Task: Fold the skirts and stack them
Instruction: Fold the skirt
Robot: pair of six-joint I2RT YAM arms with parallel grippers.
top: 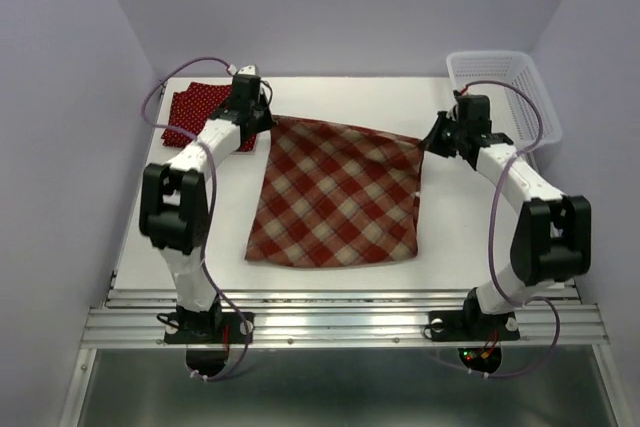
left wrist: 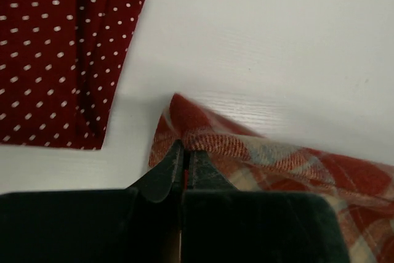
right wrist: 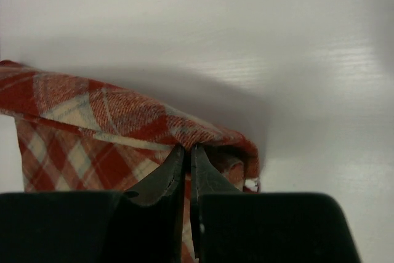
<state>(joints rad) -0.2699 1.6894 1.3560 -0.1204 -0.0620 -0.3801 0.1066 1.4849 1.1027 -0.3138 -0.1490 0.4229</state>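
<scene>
My right gripper draws back next, then down, and releases the pinched corner on the skirt's near edge [top: 406, 256], since that lies below and back from the gripper.
The red-and-cream plaid skirt [top: 340, 195] lies spread in the middle of the white table, its far edge lifted between both arms. My left gripper [top: 268, 119] is shut on the plaid skirt's far left corner [left wrist: 184, 129]; my right gripper [top: 428, 143] is shut on its far right corner [right wrist: 228, 143]. A dark red skirt with white polka dots [top: 200, 112] lies folded at the far left, partly hidden behind my left arm; in the left wrist view this dotted skirt [left wrist: 55, 53] sits just left of the pinched corner.
A white mesh basket [top: 500, 87] stands at the far right corner behind my right arm. Lilac walls close in the table on three sides. Bare white table [top: 330, 92] shows beyond the plaid skirt's far edge.
</scene>
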